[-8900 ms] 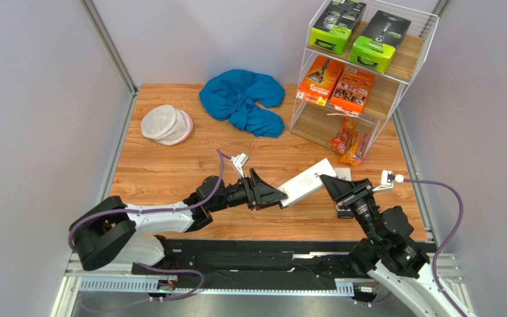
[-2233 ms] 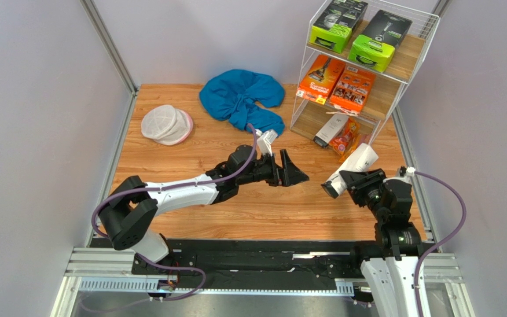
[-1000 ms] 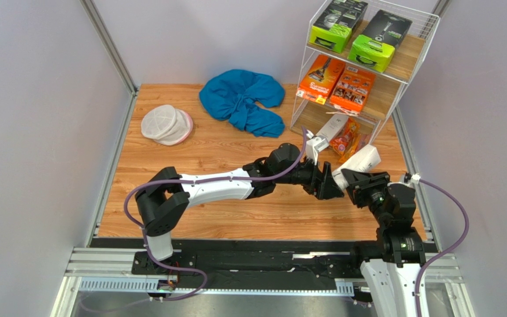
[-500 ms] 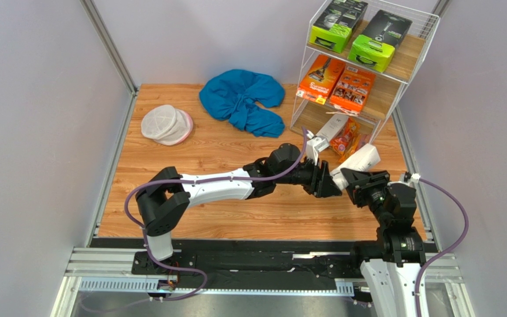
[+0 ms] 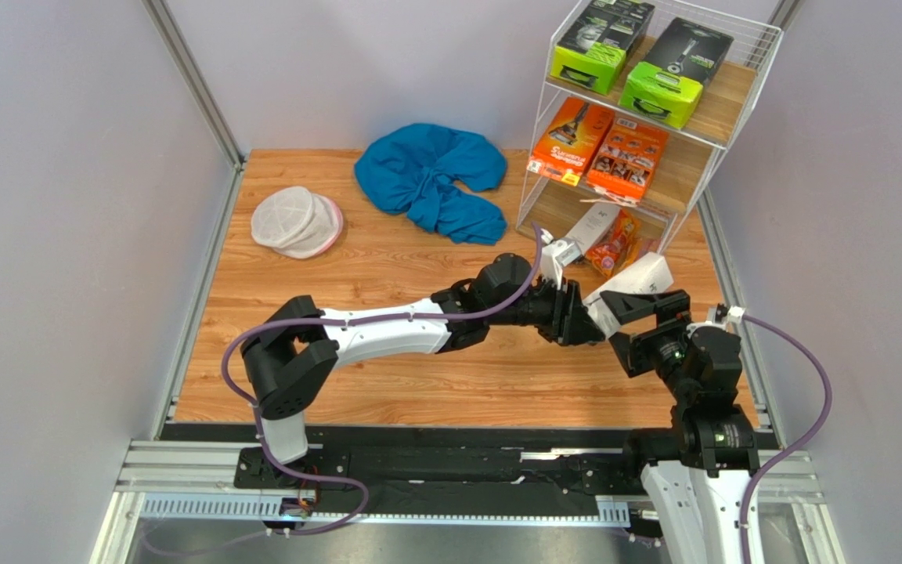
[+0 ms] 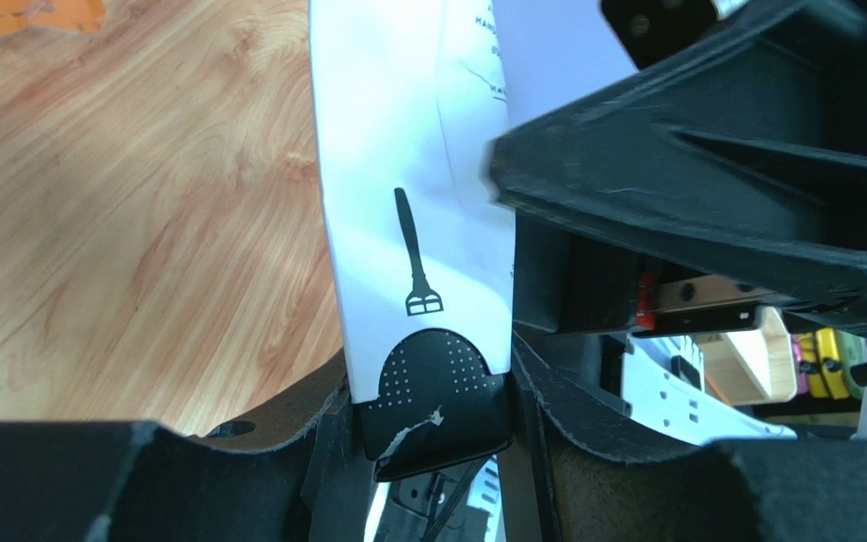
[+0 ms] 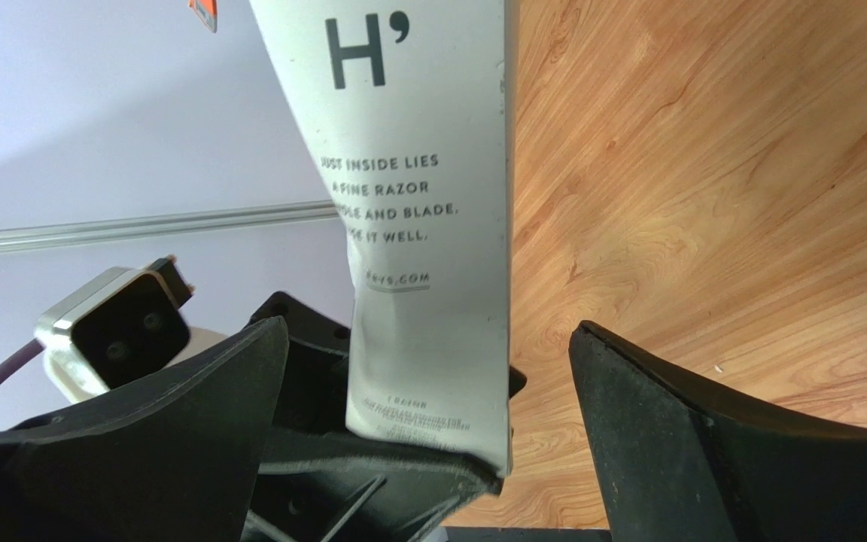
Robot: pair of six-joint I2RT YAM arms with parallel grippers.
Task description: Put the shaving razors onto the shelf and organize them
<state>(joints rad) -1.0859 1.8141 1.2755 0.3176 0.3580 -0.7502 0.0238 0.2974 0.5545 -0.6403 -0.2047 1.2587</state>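
The wood beside the other box is bare, so my left gripper should next move outward and down to release the white razor box on the edge of the bottom board by the cloth.
A slim white razor box [image 5: 642, 277] hangs above the table in front of the shelf [image 5: 720, 112]. My left gripper [image 5: 586, 319] is shut on the box's black lower end [image 6: 438, 395]. My right gripper [image 5: 644, 308] stands open around the same box [image 7: 427, 226], with both fingers clear of its sides. The shelf carries two lime-green packs [image 5: 597, 45] on top and two orange cartons [image 5: 626, 159] on the middle board. On its bottom board lie another white box [image 5: 591, 229] and orange-trimmed bags [image 5: 618, 244].
A blue cloth [image 5: 432, 176] lies at the back of the wooden table [image 5: 303, 306], left of the shelf. A round white mesh pouch [image 5: 295, 221] sits at the back left. Grey walls and metal rails close in the sides.
The left gripper has closed on the white box's lower end. The right gripper, which was holding the box, has opened wide and let go of it.
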